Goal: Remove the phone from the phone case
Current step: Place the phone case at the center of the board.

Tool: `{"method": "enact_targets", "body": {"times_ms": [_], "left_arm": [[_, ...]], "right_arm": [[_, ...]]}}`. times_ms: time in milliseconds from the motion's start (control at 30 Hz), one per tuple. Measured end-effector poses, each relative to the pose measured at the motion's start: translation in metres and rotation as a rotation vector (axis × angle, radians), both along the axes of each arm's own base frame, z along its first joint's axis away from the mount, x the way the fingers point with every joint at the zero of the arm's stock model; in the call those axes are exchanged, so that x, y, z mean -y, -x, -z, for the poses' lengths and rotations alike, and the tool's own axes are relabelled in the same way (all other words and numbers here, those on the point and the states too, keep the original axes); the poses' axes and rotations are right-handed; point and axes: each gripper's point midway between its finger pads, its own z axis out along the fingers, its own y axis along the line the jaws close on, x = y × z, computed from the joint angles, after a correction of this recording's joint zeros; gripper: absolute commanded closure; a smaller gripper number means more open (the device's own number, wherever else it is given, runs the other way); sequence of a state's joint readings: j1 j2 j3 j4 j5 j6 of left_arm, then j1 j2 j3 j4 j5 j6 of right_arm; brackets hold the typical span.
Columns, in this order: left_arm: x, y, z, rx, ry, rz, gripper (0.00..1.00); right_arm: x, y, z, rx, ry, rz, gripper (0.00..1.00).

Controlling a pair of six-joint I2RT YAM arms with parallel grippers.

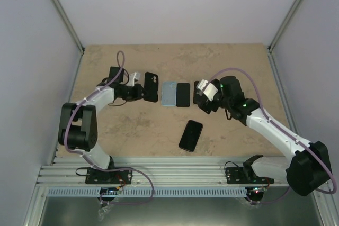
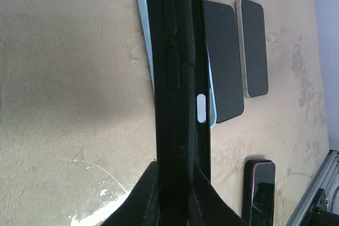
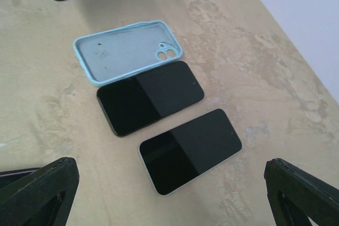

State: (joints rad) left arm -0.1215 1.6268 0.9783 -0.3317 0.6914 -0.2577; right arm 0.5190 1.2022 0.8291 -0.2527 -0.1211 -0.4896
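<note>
My left gripper should next lower the black phone case [image 1: 151,87] straight down to the table beside the light blue case, and then let go of it.
My left gripper [image 2: 177,194] is shut on a black phone case [image 2: 177,78], which it holds broad face up, somewhat tilted, above the table; from above the case [image 1: 151,87] is just right of that gripper [image 1: 139,89]. A silver-edged phone [image 3: 189,150] lies screen up on the table, free, between the spread fingers of my right gripper [image 3: 169,170], which is open and holds nothing. In the top view this gripper [image 1: 200,96] hangs over that phone [image 1: 196,86] and hides most of it.
An empty light blue case [image 3: 127,51] and a black phone [image 3: 151,96] lie side by side between the two grippers. Nearer the arms' bases lies another phone in a dark, pink-rimmed case [image 1: 190,135]. Grey walls enclose the table on three sides.
</note>
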Motion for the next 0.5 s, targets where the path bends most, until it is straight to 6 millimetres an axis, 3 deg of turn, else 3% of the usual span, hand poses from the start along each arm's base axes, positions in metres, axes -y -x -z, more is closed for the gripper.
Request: {"method": "enact_targets", "body": {"times_ms": [267, 500], "left_arm": [[0.003, 0.002, 0.030, -0.096, 0.014, 0.012, 0.99], [0.003, 0.002, 0.041, -0.127, 0.011, 0.011, 0.78]], "right_arm": [[-0.005, 0.024, 0.010, -0.067, 0.005, -0.111, 0.03], [-0.005, 0.035, 0.043, -0.156, 0.080, -0.180, 0.04]]}}
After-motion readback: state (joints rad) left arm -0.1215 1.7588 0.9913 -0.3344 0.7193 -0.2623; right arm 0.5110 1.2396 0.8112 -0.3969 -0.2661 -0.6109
